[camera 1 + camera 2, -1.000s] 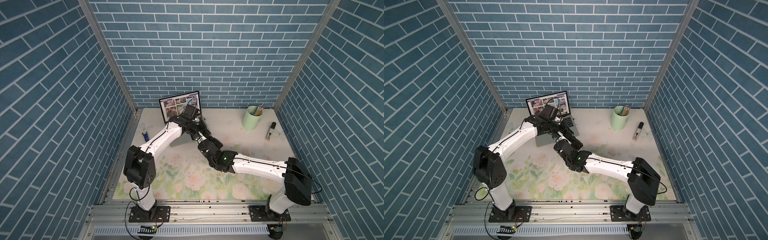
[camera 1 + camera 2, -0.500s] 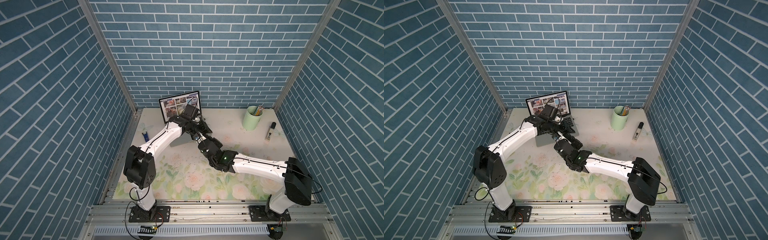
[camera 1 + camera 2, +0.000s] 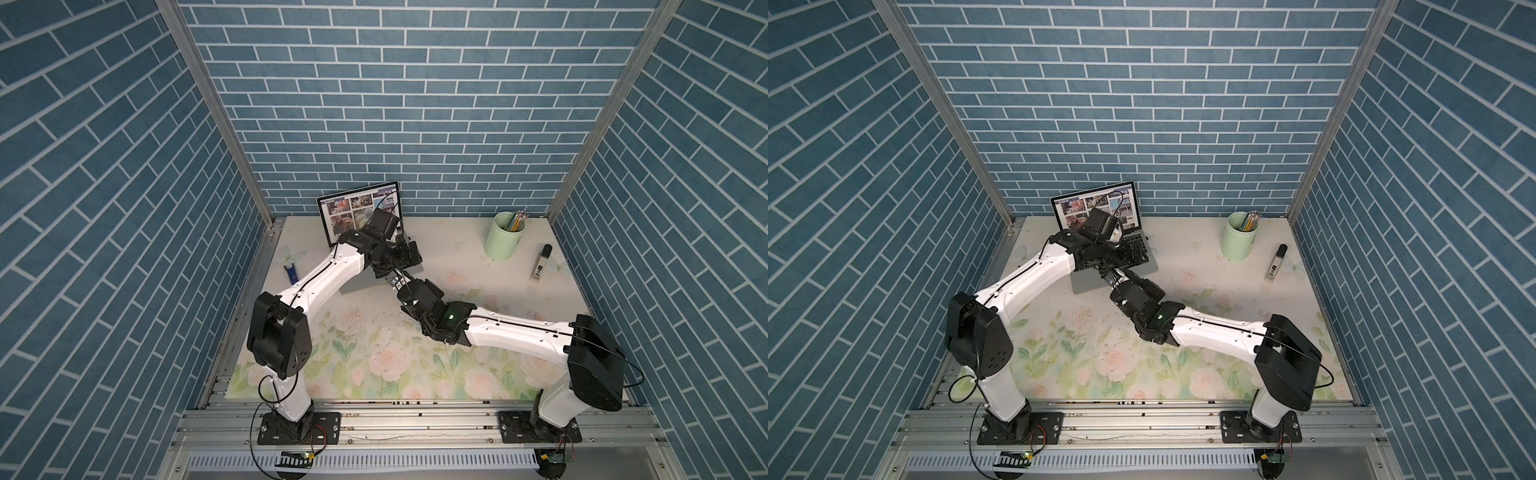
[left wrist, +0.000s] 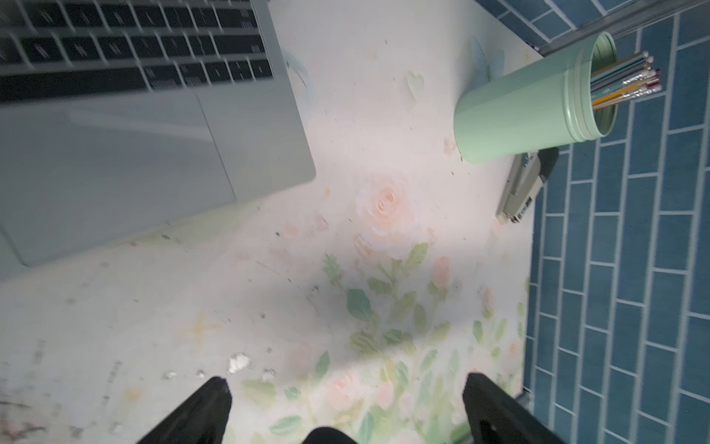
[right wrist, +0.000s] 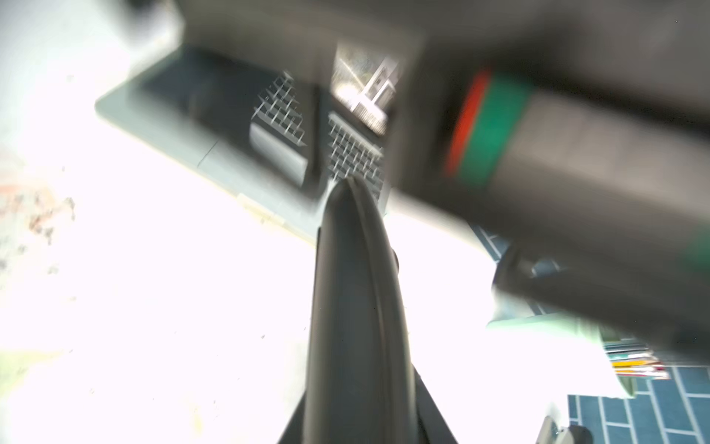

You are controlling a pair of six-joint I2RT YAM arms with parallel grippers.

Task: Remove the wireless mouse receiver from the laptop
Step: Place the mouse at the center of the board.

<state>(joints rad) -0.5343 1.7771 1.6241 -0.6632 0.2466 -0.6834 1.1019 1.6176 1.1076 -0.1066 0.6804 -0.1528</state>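
My right gripper draws back, lowers the dark rounded body and releases it next, since clear mat (image 3: 416,359) beside the near pink rose lies back and below.
The laptop (image 3: 365,283) (image 4: 115,161) stands open at the back left of the mat, its screen (image 3: 1096,208) showing photos. My left gripper (image 3: 414,255) (image 4: 347,388) hovers just off the laptop's front right corner, open and empty, its fingertips (image 4: 215,396) far apart. My right gripper (image 3: 405,289) (image 5: 365,417) reaches in from the right to the laptop's front edge. It is shut on a dark rounded body with a seam, seemingly the black mouse (image 5: 353,269) on edge. The wireless mouse receiver is hidden in every view.
A green cup of pencils (image 3: 504,237) (image 4: 530,107) stands at the back right, with a grey stapler-like thing (image 3: 539,266) (image 4: 522,184) beside it. A small blue clip (image 3: 291,272) lies left of the laptop. The left wrist (image 5: 557,153) hangs close over my right gripper.
My left gripper has gone from shut to wide open. Both arms have stayed almost where they were at the laptop's front edge.
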